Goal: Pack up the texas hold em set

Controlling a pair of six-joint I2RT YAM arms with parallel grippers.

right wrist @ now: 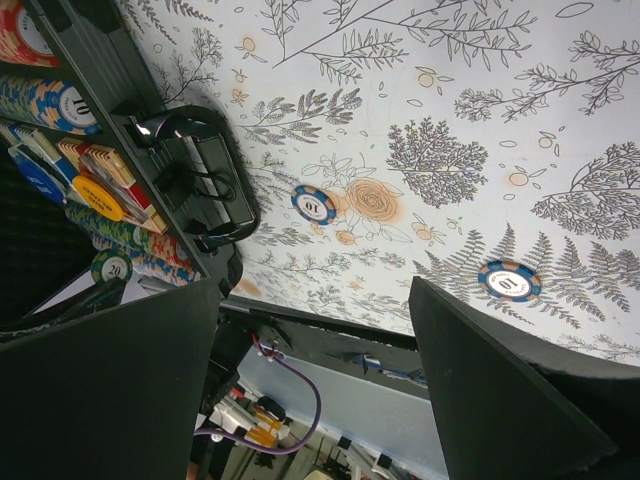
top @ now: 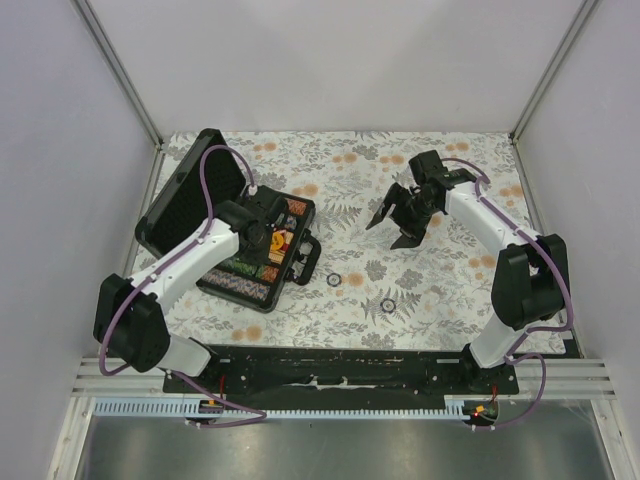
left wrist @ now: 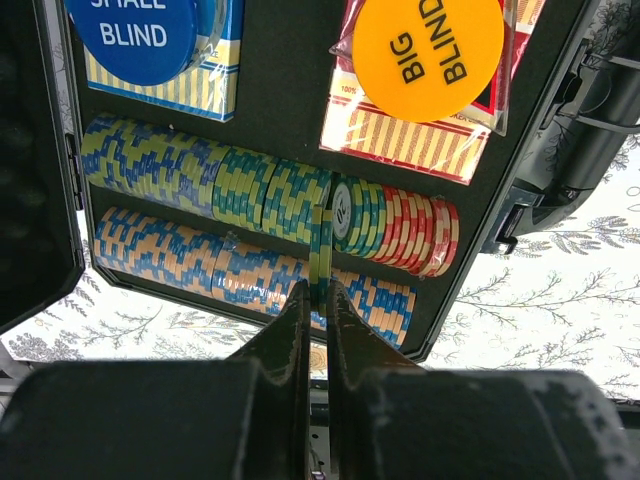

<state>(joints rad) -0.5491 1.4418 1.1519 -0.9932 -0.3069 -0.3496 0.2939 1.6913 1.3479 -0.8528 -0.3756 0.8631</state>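
Observation:
The green chip should next go down in my left gripper into the gap in the chip row (top: 258, 270) (left wrist: 332, 214) where the green chips stand apart, and then the gripper should open.
The black briefcase (top: 185, 195) lies open at the left, its lid leaning back. Its tray (left wrist: 285, 110) holds rows of multicoloured chips (left wrist: 200, 175), a reddish card deck (left wrist: 405, 140) under an orange BIG BLIND disc (left wrist: 428, 45), and a blue SMALL BLIND disc (left wrist: 140, 30). My left gripper (left wrist: 318, 292) is shut on two green chips (left wrist: 320, 250), held edge-on over the chip rows. Two loose blue-orange chips (top: 334, 280) (top: 388, 304) lie on the table; they also show in the right wrist view (right wrist: 314, 204) (right wrist: 509, 280). My right gripper (top: 400, 215) is open and empty above the table. The triangle is out of view.
The case handle (top: 310, 262) sticks out toward the loose chips. A flowered cloth (top: 420, 290) covers the table. Walls stand close at left, right and back. The arm bases' black rail (top: 340, 365) runs along the near edge.

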